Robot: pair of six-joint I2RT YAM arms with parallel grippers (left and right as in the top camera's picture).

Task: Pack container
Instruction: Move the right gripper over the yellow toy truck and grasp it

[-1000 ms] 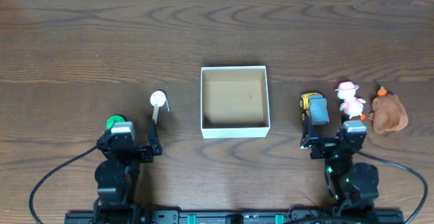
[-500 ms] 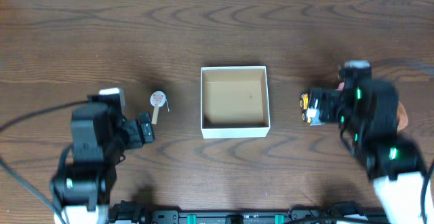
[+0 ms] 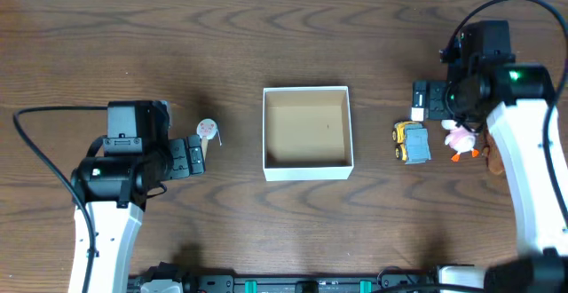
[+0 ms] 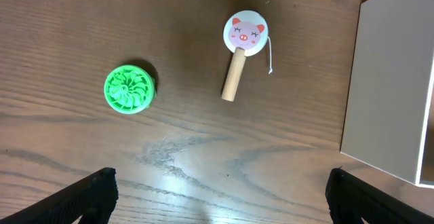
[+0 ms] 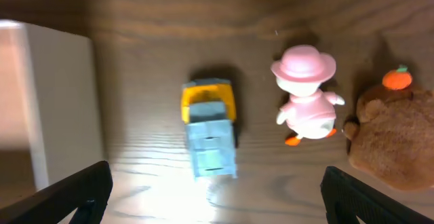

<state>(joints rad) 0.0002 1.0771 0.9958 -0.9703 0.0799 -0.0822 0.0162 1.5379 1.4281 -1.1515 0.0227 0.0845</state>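
The toy truck has bare tabletop along both sides of the grey part behind its yellow cab, so my fingers have room. My open right gripper will come down onto that grey part next.
The container (image 3: 308, 170), a square white-walled box with a brown inside, stands empty at the table's middle. Left of it lies a pig-face paddle toy (image 3: 206, 131). My left gripper (image 3: 190, 156) is open and empty just beside the paddle. The left wrist view shows the paddle (image 4: 241, 47), a green ridged disc (image 4: 129, 88) and the container's wall (image 4: 393, 81) below the open jaws (image 4: 220, 203). My right gripper (image 3: 425, 102) is open and empty above a yellow-and-blue toy truck (image 3: 411, 142). The truck also shows in the right wrist view (image 5: 209, 129), above the jaws (image 5: 213, 197).
A pink duck figure with a hat (image 5: 305, 95) and a brown plush with an orange top (image 5: 393, 136) stand right of the truck. The container's white wall (image 5: 64, 108) is at that view's left. In the overhead view my arm hides the green disc.
Both arms have left their low poses at the table's front edge. The left arm rose a lot. The right arm rose and reached over the toys. No toy has moved.
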